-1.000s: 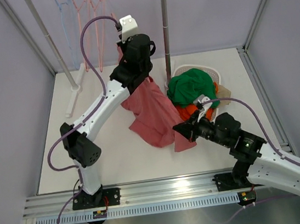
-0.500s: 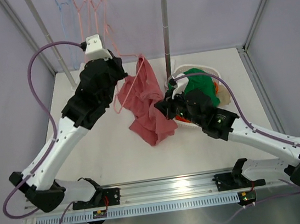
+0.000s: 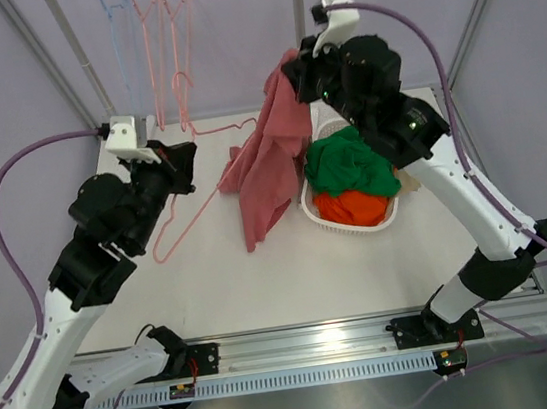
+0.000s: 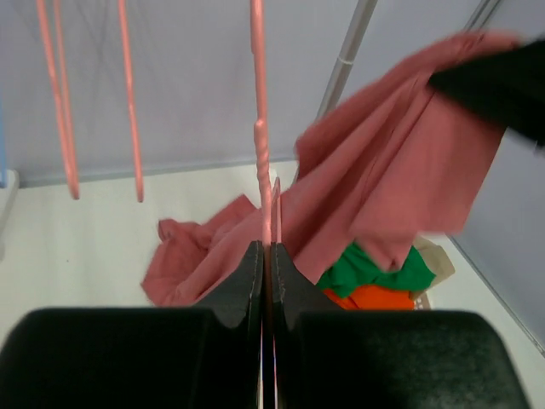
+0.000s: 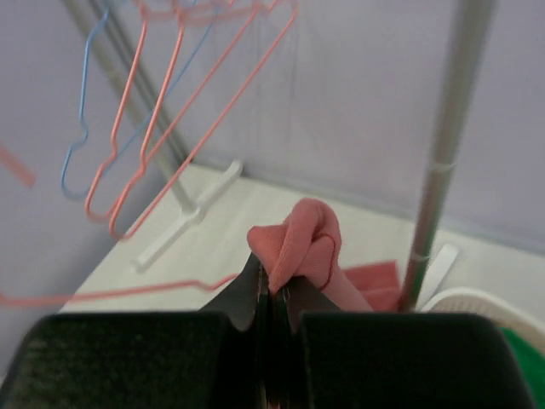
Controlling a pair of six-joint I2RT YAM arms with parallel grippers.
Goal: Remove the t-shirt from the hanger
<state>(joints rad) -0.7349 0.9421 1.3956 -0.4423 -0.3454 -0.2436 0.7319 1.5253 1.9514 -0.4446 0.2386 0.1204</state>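
The right gripper lowers the t-shirt next onto the clothes already in the basket and releases it. That basket lies below the gripper, to its right in the top view.
The pink wire hanger (image 3: 187, 219) hangs slanted over the table, held by my left gripper (image 3: 183, 162), which is shut on its wire (image 4: 267, 223). The red t-shirt (image 3: 270, 160) hangs as a long drape from my right gripper (image 3: 294, 67), which is shut on a bunched fold of it (image 5: 300, 241) high up beside the rack pole. The hanger's far end (image 3: 246, 123) meets the shirt's left fold; I cannot tell whether it is still inside the cloth. The shirt fills the right of the left wrist view (image 4: 383, 183).
A white basket (image 3: 328, 219) of green and orange clothes sits right of the shirt. A clothes rack with a grey pole (image 3: 300, 29) and several pink and blue hangers (image 3: 166, 37) stands at the back. The rack foot (image 3: 137, 177) lies at the left.
My right gripper has lifted the t-shirt up and back to the rack pole. My left gripper has pulled the hanger left and toward the front, out from the shirt.
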